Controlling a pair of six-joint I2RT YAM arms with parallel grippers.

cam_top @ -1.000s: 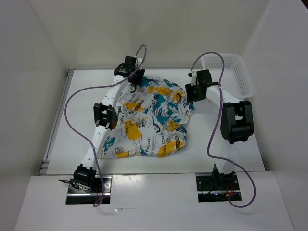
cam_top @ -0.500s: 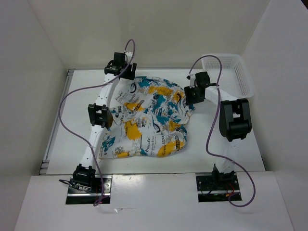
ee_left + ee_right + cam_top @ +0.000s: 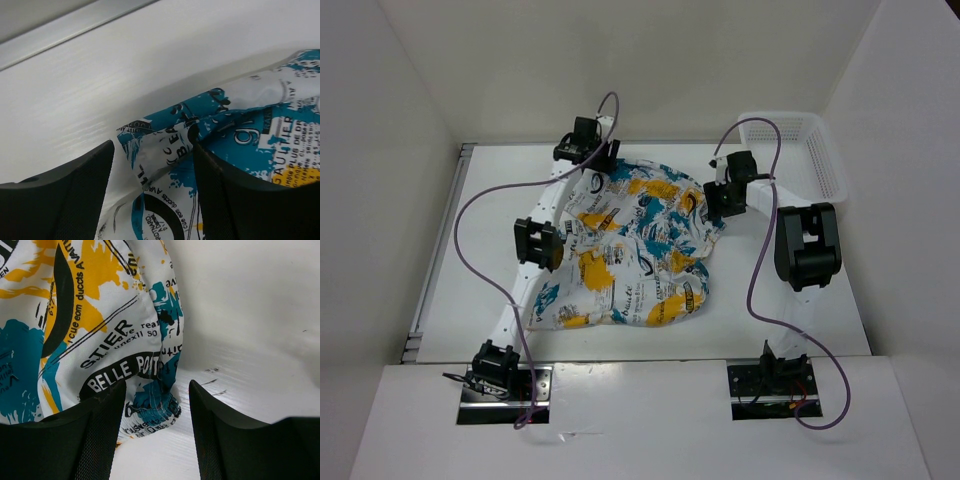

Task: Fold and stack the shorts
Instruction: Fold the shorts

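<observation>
The fold at the far teal-printed corner of the shorts already lies between my left gripper's open fingers. My left gripper will next stay low over that corner and bring its fingers together.
The shorts (image 3: 640, 240), white with teal, yellow and black print, lie crumpled and spread out in the middle of the table. My left gripper (image 3: 594, 163) is at their far left corner. In the left wrist view that corner (image 3: 165, 145) lies between the open fingers (image 3: 75, 195), and the left gripper (image 3: 152, 167) is not clamped on it. My right gripper (image 3: 722, 197) is at the far right edge of the shorts. There the right gripper (image 3: 157, 410) stands open low over the table, with a hem fold (image 3: 152, 405) between its fingers (image 3: 225, 440).
A white perforated basket (image 3: 800, 150) stands at the back right, just beyond the right arm. Purple cables loop above both arms. White walls close in the table on the left, back and right. A metal rail (image 3: 440, 250) runs along the left edge.
My left gripper swung a little to the left and came back to the shorts' far left corner. The right gripper has come down a little. The shorts lie as before.
</observation>
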